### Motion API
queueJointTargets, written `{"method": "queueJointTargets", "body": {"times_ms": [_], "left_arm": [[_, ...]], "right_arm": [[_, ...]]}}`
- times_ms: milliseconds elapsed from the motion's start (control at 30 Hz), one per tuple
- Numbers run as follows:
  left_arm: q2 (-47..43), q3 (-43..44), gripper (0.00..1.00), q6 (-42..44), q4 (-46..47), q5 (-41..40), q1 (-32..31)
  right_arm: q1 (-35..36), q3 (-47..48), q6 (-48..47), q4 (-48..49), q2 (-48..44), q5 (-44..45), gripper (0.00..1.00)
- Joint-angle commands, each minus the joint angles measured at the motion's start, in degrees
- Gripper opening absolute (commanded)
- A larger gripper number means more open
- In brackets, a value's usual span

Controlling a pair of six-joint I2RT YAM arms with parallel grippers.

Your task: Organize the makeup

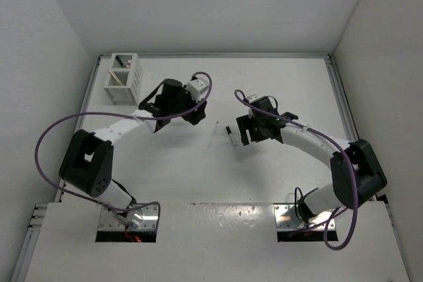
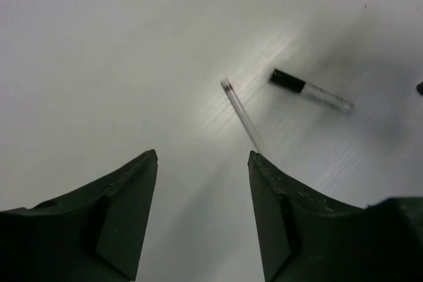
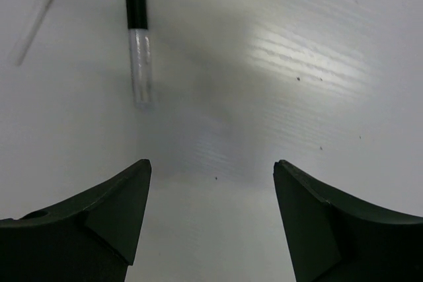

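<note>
My left gripper lowers its open fingers to its right in the top view next, to straddle the white stick's middle (image 2: 248,125) below it.
Two makeup sticks lie on the table between my grippers. One is a thin white stick (image 1: 213,134) with a dark red tip, also in the left wrist view (image 2: 242,114). The other is a short clear stick with a black cap (image 1: 230,135), seen in the left wrist view (image 2: 310,91) and the right wrist view (image 3: 138,37). My left gripper (image 1: 195,114) (image 2: 203,156) is open and empty, just left of the thin stick. My right gripper (image 1: 246,133) (image 3: 213,163) is open and empty, just right of the black-capped stick. Other sticks, one tan, stand in the white box.
The white slatted two-compartment box (image 1: 124,77) stands at the back left of the table, near the left wall. A raised rim runs along the table's back and right sides (image 1: 337,90). The arm bases sit at the near edge.
</note>
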Motion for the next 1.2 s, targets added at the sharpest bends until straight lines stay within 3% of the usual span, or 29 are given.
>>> {"method": "queueJointTargets", "body": {"times_ms": [0, 233, 533, 767, 867, 900, 933, 1033, 1167], "left_arm": [[5.5, 3.0, 0.63, -2.8, -2.7, -2.4, -4.3], [18.2, 10.7, 0.64, -5.1, -7.4, -13.5, -10.1], [25.0, 15.5, 0.62, -3.9, -8.5, -14.6, -12.4], [26.9, 14.5, 0.6, -2.8, -10.0, -16.8, -14.0], [27.4, 13.9, 0.45, -2.8, -10.5, -19.4, -14.0], [27.4, 13.9, 0.38, -2.8, -10.5, -19.5, -14.0], [28.0, 13.9, 0.24, -2.8, -10.5, -19.5, -14.0], [28.0, 13.9, 0.05, -3.4, -11.1, -18.2, -12.5], [28.0, 14.6, 0.0, -3.4, -12.2, -17.1, -10.5]], "right_arm": [[-0.9, -3.4, 2.9, 1.2, -5.6, 4.2, 0.76], [-2.0, -11.0, 3.4, 0.8, -13.2, 7.2, 0.76], [-2.5, -14.9, 4.2, 1.3, -16.5, 7.3, 0.76], [-3.0, -14.1, 2.7, 1.4, -15.3, 6.9, 0.76], [-3.2, -13.8, 2.6, 1.3, -15.5, 6.5, 0.76], [-3.2, -13.8, 2.7, 1.3, -14.7, 6.4, 0.76], [-3.3, -13.6, 2.6, 1.5, -14.6, 6.3, 0.76], [-3.4, -13.5, 2.3, 1.4, -14.6, 6.4, 0.76], [-3.6, -13.0, 1.9, 1.0, -14.4, 6.4, 0.76]]}}
